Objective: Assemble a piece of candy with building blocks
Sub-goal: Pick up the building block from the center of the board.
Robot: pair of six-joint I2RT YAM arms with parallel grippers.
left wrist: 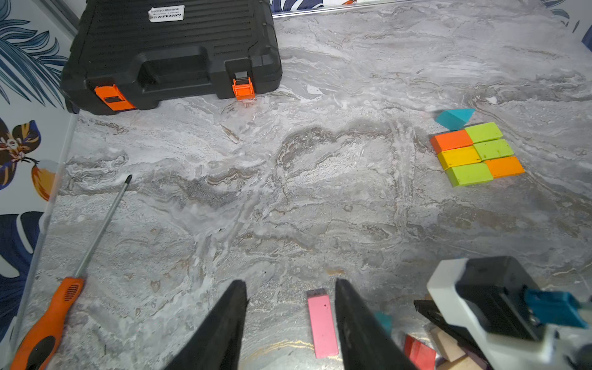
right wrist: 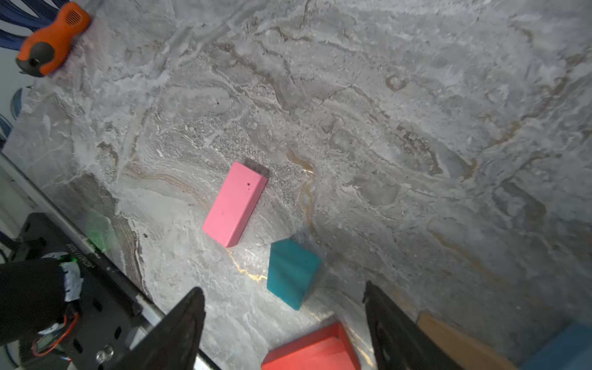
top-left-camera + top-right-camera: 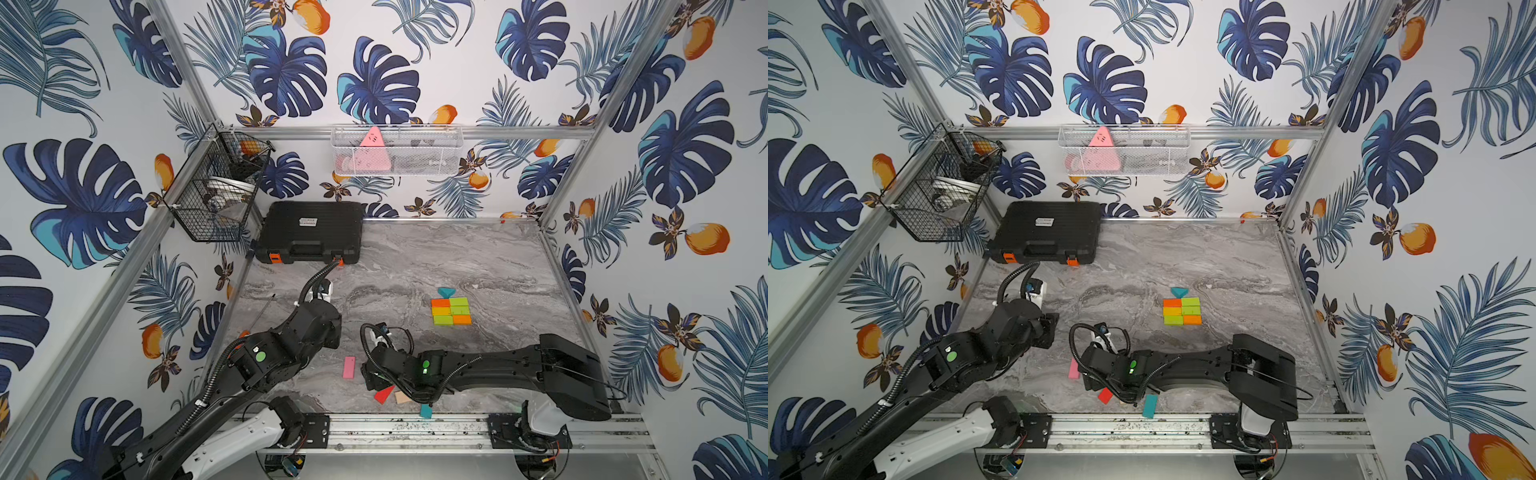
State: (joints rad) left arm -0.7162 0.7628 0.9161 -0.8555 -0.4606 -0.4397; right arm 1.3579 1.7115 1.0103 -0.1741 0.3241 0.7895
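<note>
My right gripper lowers and eases toward the pink block next, fingers astride the teal block [image 2: 292, 273], since that lies below it on the pink block's side.
Six green, orange and yellow building blocks [image 3: 451, 311] lie joined in a rectangle at mid-right of the table, with a teal triangle [image 3: 446, 292] touching its far edge. A pink block [image 1: 322, 323] lies flat near the front. My left gripper [image 1: 290, 283] is open above it, and the block sits untouched on the table, well away from both fingers. My right gripper [image 2: 282, 288] is open just beside it, over a teal block [image 2: 291, 275] and a red block [image 2: 314, 352]. A plain wood block [image 3: 402, 397] and another teal block [image 3: 426, 410] lie by the right wrist.
A shut black tool case [image 3: 309, 232] stands at the back left. An orange-handled screwdriver [image 1: 48, 320] lies along the left wall. Wire baskets [image 3: 397, 151] hang on the walls. A metal rail [image 3: 415, 428] runs along the table's front edge. The two wrists are close together.
</note>
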